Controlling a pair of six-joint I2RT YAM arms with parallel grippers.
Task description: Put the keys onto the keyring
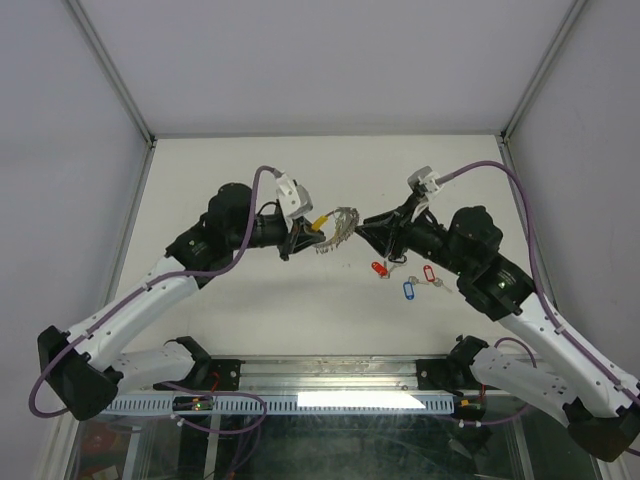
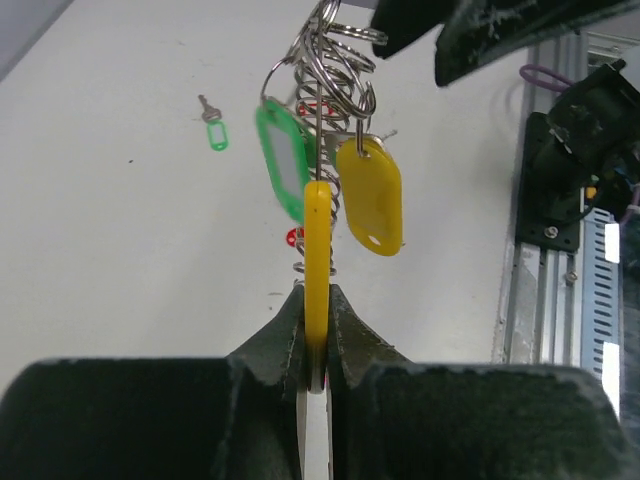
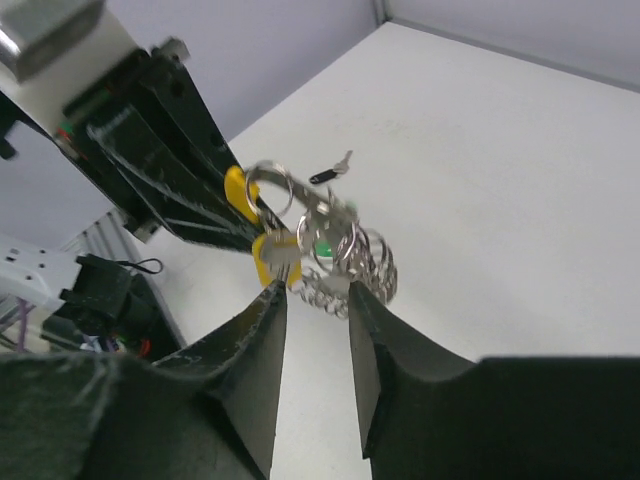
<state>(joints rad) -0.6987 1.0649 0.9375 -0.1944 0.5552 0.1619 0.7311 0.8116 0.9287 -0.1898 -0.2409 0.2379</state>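
Note:
My left gripper holds the keyring and will next carry it down, and to the left in the top view, to clear tabletop beside the black-tagged key (image 3: 330, 172), then lower it and let it go.
My left gripper (image 1: 303, 238) is shut on the yellow segment (image 2: 317, 250) of the keyring (image 1: 340, 228) and holds the ring above the table. In the left wrist view the silvery coils (image 2: 335, 70) carry a green-tagged key (image 2: 283, 160) and a yellow-tagged key (image 2: 372, 195). My right gripper (image 3: 313, 292) is open, its tips right at the far side of the keyring (image 3: 345, 250), with nothing between the jaws. Loose on the table lie a red-tagged key (image 1: 380, 268), a blue-tagged key (image 1: 409, 289), a second red-tagged key (image 1: 430, 273), a green-tagged key (image 2: 213, 128) and a black-tagged key (image 3: 330, 172).
The white table (image 1: 250, 310) is walled at the back and both sides. A metal rail (image 1: 320, 402) with cables runs along the near edge between the arm bases. The right arm's fingers (image 2: 470, 30) loom at the top of the left wrist view.

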